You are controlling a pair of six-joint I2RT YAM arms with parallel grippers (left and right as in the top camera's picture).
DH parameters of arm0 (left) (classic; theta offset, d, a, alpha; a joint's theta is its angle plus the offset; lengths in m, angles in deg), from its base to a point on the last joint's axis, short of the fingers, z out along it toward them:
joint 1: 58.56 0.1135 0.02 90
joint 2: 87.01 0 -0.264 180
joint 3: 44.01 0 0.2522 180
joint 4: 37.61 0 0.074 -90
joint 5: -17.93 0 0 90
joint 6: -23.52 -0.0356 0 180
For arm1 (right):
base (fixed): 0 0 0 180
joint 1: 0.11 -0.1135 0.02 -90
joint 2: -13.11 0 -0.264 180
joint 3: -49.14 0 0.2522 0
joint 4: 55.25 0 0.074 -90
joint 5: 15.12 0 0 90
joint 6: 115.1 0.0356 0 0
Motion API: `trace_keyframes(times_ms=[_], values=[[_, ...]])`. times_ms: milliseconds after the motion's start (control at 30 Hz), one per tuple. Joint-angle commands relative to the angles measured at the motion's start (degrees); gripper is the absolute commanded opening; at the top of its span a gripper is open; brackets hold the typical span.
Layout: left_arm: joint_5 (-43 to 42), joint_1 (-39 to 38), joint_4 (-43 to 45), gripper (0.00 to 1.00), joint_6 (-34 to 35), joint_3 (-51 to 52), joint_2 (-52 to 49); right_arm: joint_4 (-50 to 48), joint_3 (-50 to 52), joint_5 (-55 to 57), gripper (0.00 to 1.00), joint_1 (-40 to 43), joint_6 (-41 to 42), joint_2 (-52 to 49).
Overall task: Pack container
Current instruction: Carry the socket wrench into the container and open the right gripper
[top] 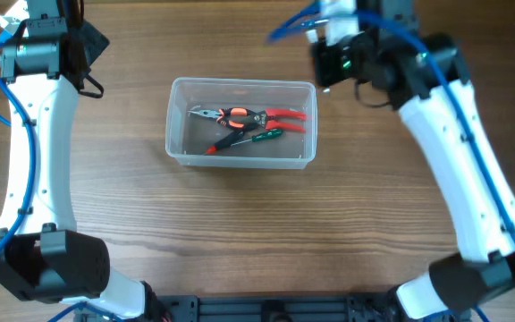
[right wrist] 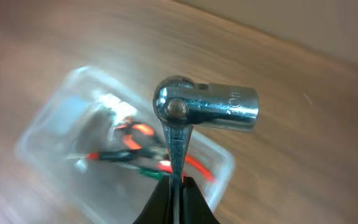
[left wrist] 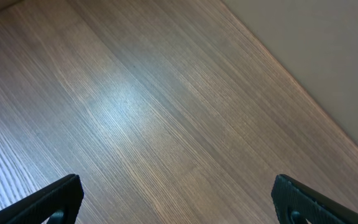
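My right gripper will move back and down into the container (top: 175,152) and release the shaft onto the near floor strip (top: 259,151), which the pliers and screwdriver leave bare.
The clear plastic container (top: 175,152) sits mid-table. It holds red-handled pliers (top: 249,116) and a green-handled screwdriver (top: 262,138). My right gripper (top: 331,55) hovers just beyond the container's far right corner. In the right wrist view it (right wrist: 176,193) is shut on the thin shaft of a chrome socket wrench (right wrist: 207,106), whose head points away from the fingers. The container (right wrist: 39,140) and the pliers (right wrist: 135,134) lie blurred below. My left gripper (top: 88,67) is at the far left, away from the container. In the left wrist view it (left wrist: 176,199) is open and empty over bare wood.
The wooden table's far edge (left wrist: 303,93) runs close to the left gripper, with a pale surface beyond it. Blue cables run along both arms. A black frame (top: 266,309) lies at the table's front edge.
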Motion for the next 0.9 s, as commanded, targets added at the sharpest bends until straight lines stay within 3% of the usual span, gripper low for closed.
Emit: trace_keyframes(times_ms=[0,167,367,867], values=[[0.7,0.09,-0.07,1.0,-0.9,-0.28,1.33,1.03,1.42,-3.52,0.04,-6.27,-17.4,-3.1],[0.72,0.09,-0.07,1.0,-0.9,-0.28,1.33,3.69,4.74,-5.62,0.04,-12.39,-35.74,-7.41],[0.72,0.09,-0.04,1.0,-0.9,-0.28,1.33,3.63,9.88,-4.98,0.04,-13.0,-50.14,-13.6],[0.7,0.09,-0.07,1.0,-0.9,-0.28,1.33,3.02,10.05,-8.44,0.04,-12.68,-52.17,-26.99]])
